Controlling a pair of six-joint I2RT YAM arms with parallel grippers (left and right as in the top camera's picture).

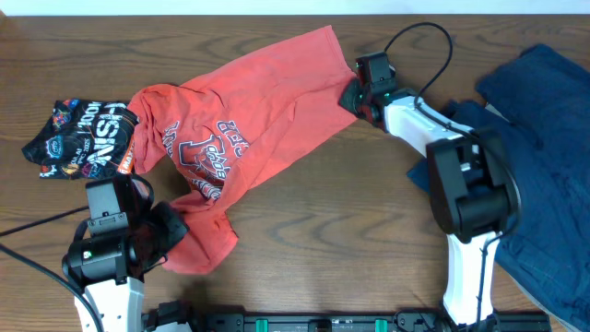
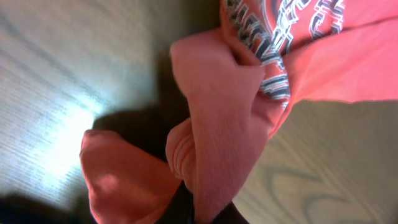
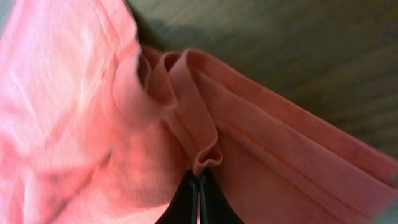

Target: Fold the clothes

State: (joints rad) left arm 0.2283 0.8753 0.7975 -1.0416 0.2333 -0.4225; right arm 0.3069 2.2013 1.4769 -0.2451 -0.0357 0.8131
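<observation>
The navy garment's edge (image 1: 417,175) lies back from the robot's right gripper and to its right in the overhead view, so the right gripper should pull the bunched hem open there and let go.
The coral-red T-shirt (image 1: 241,129) with a navy-and-white chest print lies stretched diagonally across the table, from near left to far middle. My left gripper (image 1: 175,232) is shut on a bunched fold of the T-shirt (image 2: 214,155) at its near left end. My right gripper (image 1: 355,92) is shut on the hem of the T-shirt (image 3: 205,158) at its far right end. The dark navy garment (image 1: 544,148) lies spread at the right side of the table, apart from both grippers.
A small black folded bundle (image 1: 78,138) with white and orange lettering lies at the far left, beside the T-shirt's sleeve. The right arm's black housing (image 1: 470,184) stands over the navy garment's left edge. Bare wooden table (image 1: 332,231) shows between the arms.
</observation>
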